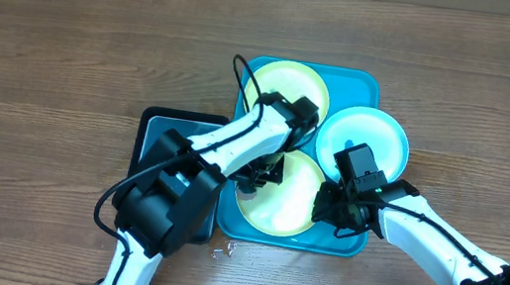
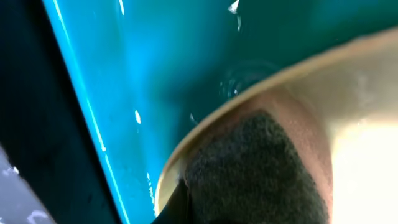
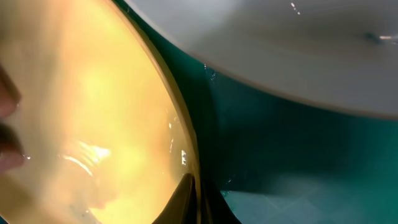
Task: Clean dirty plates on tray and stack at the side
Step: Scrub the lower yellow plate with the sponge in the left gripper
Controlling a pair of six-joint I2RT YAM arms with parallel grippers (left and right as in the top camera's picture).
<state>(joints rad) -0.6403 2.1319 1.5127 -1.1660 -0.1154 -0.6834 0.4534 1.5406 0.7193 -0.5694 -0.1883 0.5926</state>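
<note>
I will lift my left gripper, then move it to the left in the overhead view and down over the black tray to let go of the sponge clear of the plates.
Three plates lie on the turquoise tray: a yellow-green one at the back, a light-blue one at the right and a yellow-green one at the front. My left gripper is shut on a dark sponge, which presses on the front plate's inner rim. My right gripper is shut on that same plate's right rim, fingers pinching the edge. In the right wrist view the light-blue plate overhangs the tray floor.
A smaller black tray lies left of the turquoise one, partly under my left arm. Small drops of water sit on the wooden table near the tray's front left corner.
</note>
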